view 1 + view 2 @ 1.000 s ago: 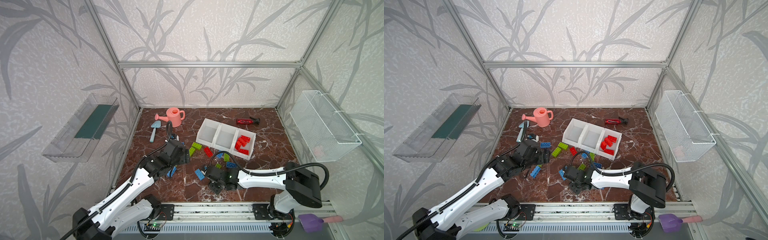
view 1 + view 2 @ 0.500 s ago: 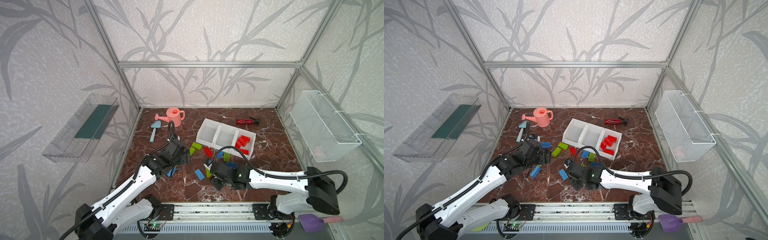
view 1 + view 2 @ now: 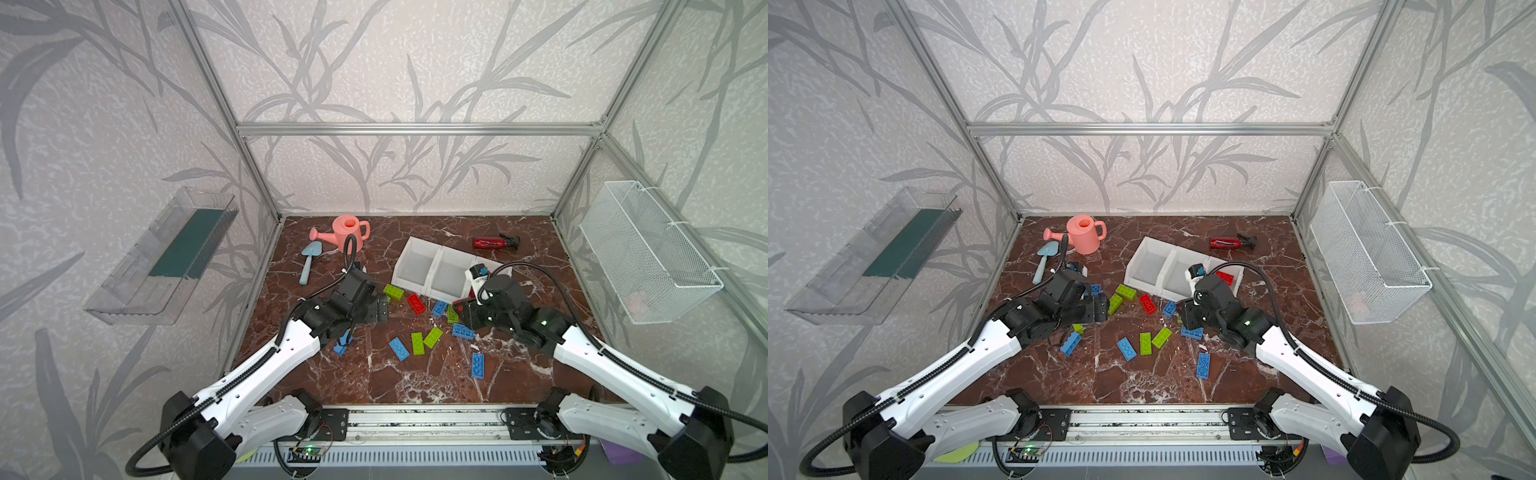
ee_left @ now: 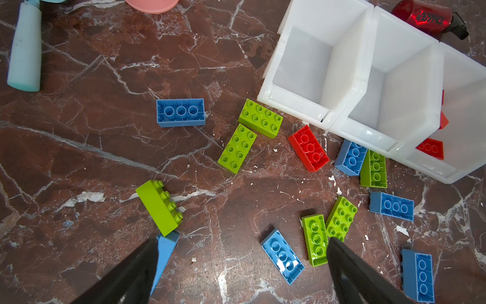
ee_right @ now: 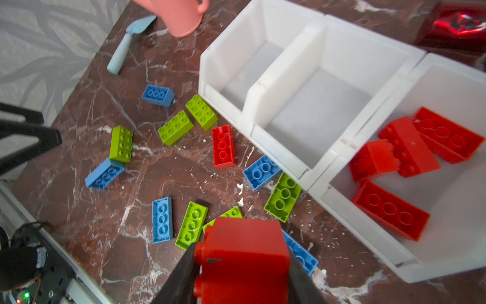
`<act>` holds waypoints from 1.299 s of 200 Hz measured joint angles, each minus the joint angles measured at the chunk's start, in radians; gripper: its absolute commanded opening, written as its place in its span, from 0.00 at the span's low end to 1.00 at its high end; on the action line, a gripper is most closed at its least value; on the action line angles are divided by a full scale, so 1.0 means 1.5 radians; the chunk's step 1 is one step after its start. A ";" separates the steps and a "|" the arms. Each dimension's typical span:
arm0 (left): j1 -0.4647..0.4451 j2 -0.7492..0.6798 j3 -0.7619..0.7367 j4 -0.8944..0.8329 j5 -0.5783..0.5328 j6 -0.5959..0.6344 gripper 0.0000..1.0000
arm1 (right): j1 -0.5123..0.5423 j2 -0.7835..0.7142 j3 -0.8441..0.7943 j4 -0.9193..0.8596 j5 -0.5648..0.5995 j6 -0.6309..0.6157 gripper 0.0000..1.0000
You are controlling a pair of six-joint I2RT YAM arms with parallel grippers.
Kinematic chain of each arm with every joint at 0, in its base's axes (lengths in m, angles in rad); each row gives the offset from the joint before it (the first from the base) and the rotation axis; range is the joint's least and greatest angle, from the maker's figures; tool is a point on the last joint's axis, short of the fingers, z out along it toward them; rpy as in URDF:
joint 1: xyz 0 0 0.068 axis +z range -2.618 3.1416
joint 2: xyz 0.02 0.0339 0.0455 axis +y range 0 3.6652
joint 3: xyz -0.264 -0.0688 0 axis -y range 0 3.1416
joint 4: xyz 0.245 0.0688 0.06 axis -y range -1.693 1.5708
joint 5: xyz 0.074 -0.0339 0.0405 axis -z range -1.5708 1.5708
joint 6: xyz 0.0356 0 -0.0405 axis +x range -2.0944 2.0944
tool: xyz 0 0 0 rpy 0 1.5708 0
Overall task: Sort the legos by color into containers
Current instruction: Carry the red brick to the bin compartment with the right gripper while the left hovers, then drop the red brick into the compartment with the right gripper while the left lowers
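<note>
The bin holding the red legos is just outward of my right gripper, so I should next move the gripper outward over that bin and release the red lego.
Red, blue and lime green legos lie scattered on the marble floor in front of the containers, three joined white bins. The right bin holds several red legos; the other two bins hold nothing. My right gripper is shut on a red lego, held above the floor just in front of the right bin. Over the left of the pile my left gripper stands open and holds nothing. Beside one finger a green lego leans on a blue lego. One red lego lies loose near the bins.
A pink watering can and a teal trowel sit at the back left. A dark red spray bottle lies behind the bins. A wire basket hangs on the right wall, a clear tray on the left wall.
My right gripper has carried the red lego from the front middle back and to the right, up to the bins. The left arm has barely moved.
</note>
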 measured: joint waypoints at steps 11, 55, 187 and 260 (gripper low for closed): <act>0.000 0.009 0.003 0.000 0.004 0.000 0.99 | -0.038 -0.009 0.000 -0.005 -0.015 0.000 0.35; 0.000 0.052 0.019 0.002 0.021 0.008 0.99 | -0.162 -0.013 0.000 -0.016 -0.064 0.001 0.34; 0.000 0.222 0.096 0.005 0.077 0.028 0.99 | -0.350 0.102 -0.018 0.040 -0.124 0.018 0.32; 0.000 0.237 0.098 0.008 0.093 0.029 0.99 | -0.352 0.164 -0.018 0.095 -0.131 0.029 0.60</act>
